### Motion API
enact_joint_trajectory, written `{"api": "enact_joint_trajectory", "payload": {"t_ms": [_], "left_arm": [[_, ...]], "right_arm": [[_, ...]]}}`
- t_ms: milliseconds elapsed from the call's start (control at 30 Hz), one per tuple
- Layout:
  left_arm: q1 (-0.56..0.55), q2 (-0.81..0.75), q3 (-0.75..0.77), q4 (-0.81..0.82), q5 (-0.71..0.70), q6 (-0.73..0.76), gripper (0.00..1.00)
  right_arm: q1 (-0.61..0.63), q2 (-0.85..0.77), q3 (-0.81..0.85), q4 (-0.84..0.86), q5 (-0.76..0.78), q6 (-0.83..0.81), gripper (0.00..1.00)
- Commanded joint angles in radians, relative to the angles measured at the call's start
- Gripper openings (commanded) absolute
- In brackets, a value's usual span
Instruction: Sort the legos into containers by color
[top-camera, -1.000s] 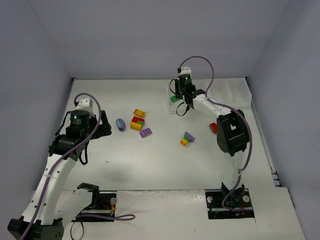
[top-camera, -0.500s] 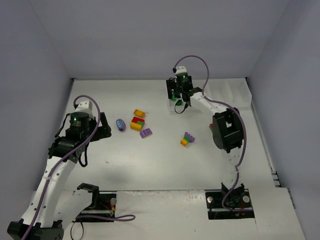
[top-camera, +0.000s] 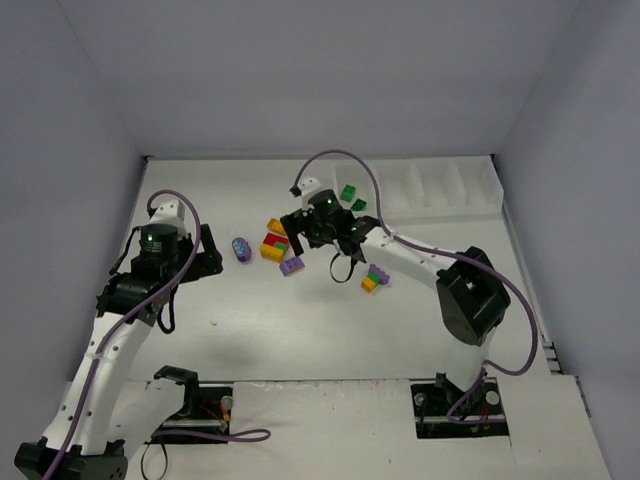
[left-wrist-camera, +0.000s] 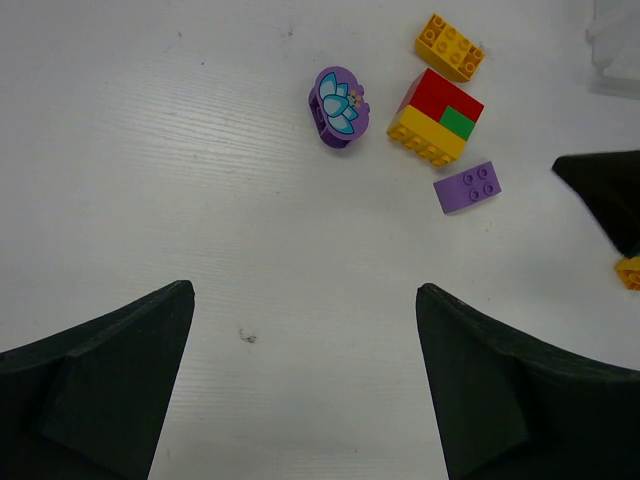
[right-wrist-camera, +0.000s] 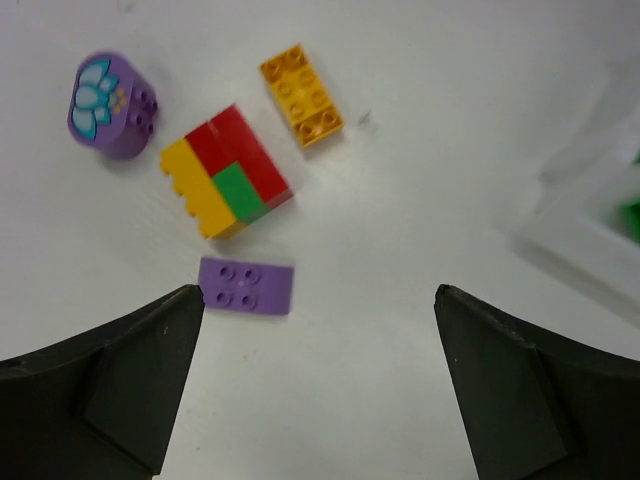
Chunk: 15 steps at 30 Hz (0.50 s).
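Note:
Next I will move my right gripper down and to the left in its wrist view, around the flat purple brick's short ends, since the purple brick lies below it on that side.
The containers are a white tray (top-camera: 445, 188) at the back right; two green legos (top-camera: 351, 197) lie in its leftmost compartment. On the table lie an orange brick (right-wrist-camera: 302, 95), a red-yellow-green clump (right-wrist-camera: 225, 170), a round purple piece with a flower (right-wrist-camera: 110, 105) and a flat purple brick (right-wrist-camera: 246, 285). My right gripper (right-wrist-camera: 318, 292) hangs open over them, empty, its left finger beside the flat purple brick. A purple-green-yellow clump (top-camera: 374, 277) lies further right. My left gripper (left-wrist-camera: 305, 292) is open and empty, short of the same cluster (left-wrist-camera: 436, 120).
Grey walls close in the table on three sides. The right arm (top-camera: 420, 262) stretches across the middle from its base (top-camera: 460, 400). A corner of the tray (right-wrist-camera: 590, 230) shows at the right of the right wrist view.
The right gripper opened over the tray's leftmost compartment, leaving a green brick there, then swung left and nearer to hang over the brick cluster. The left arm stayed put.

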Motion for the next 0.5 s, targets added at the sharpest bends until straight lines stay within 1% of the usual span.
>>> {"api": "enact_joint_trajectory", "payload": {"t_ms": [0,233,267,467], "left_arm": [[-0.002,-0.001,0.018,0.046,-0.008,-0.007,0.86],[-0.002,-0.003,0.02,0.038,0.0,-0.01,0.86],[-0.002,-0.004,0.02,0.037,0.0,-0.013,0.86],[-0.002,-0.013,0.018,0.018,0.0,-0.015,0.86]], "right_arm": [[0.036,0.026,-0.031,0.022,-0.022,0.068,0.97],[0.119,0.134,-0.008,0.031,0.007,0.146,0.96],[0.127,0.145,0.0,0.031,0.049,0.161,0.96],[0.142,0.235,0.049,0.031,0.113,0.226,0.91]]}}
